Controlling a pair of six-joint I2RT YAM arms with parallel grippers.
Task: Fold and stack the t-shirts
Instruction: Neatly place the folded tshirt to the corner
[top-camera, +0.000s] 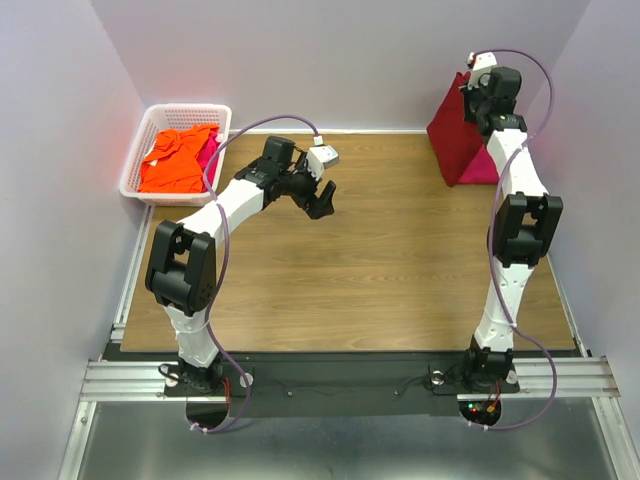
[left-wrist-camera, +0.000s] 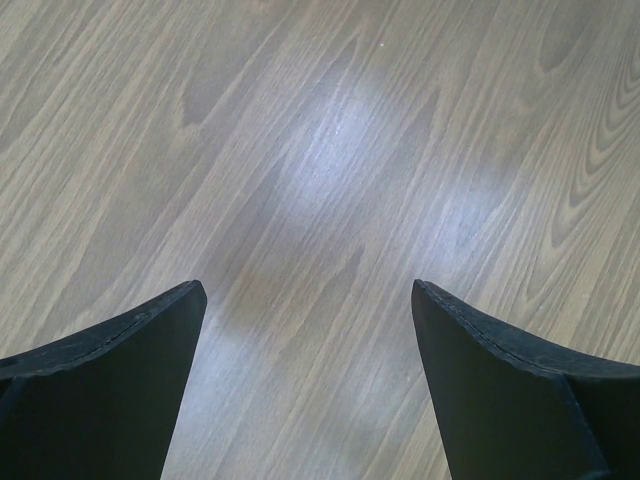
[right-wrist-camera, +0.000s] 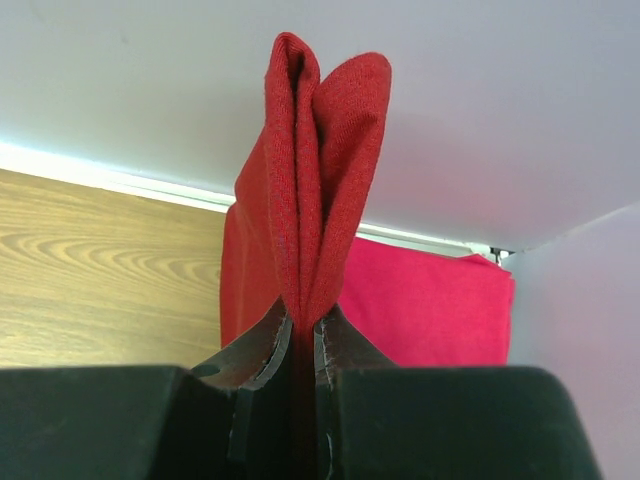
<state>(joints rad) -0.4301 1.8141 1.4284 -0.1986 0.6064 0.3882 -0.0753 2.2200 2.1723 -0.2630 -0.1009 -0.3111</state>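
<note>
My right gripper moves toward the side next, then lowers over the pink (top-camera: 483, 168) (right-wrist-camera: 435, 306) to open, since the magenta-pink t-shirt still shows beside the lifted red edge.
At the table's back right corner my right gripper (top-camera: 468, 88) is shut on a fold of the dark red t-shirt (top-camera: 455, 140), lifting it into a tent shape. In the right wrist view the pinched red t-shirt (right-wrist-camera: 320, 190) rises between my right gripper (right-wrist-camera: 303, 325) jaws. Under it lies a magenta-pink t-shirt (right-wrist-camera: 430, 310), also seen as a strip of pink t-shirt (top-camera: 484, 170) on the table. An orange t-shirt (top-camera: 178, 158) and another pink t-shirt (top-camera: 209, 152) lie in the basket. My left gripper (top-camera: 322, 200) hovers open over bare wood (left-wrist-camera: 320, 200), holding nothing.
A white lattice basket (top-camera: 137, 170) stands at the back left corner, partly off the wooden table (top-camera: 380, 270). White walls enclose the left, back and right sides. A metal rail (top-camera: 350, 380) runs along the near edge with both arm bases.
</note>
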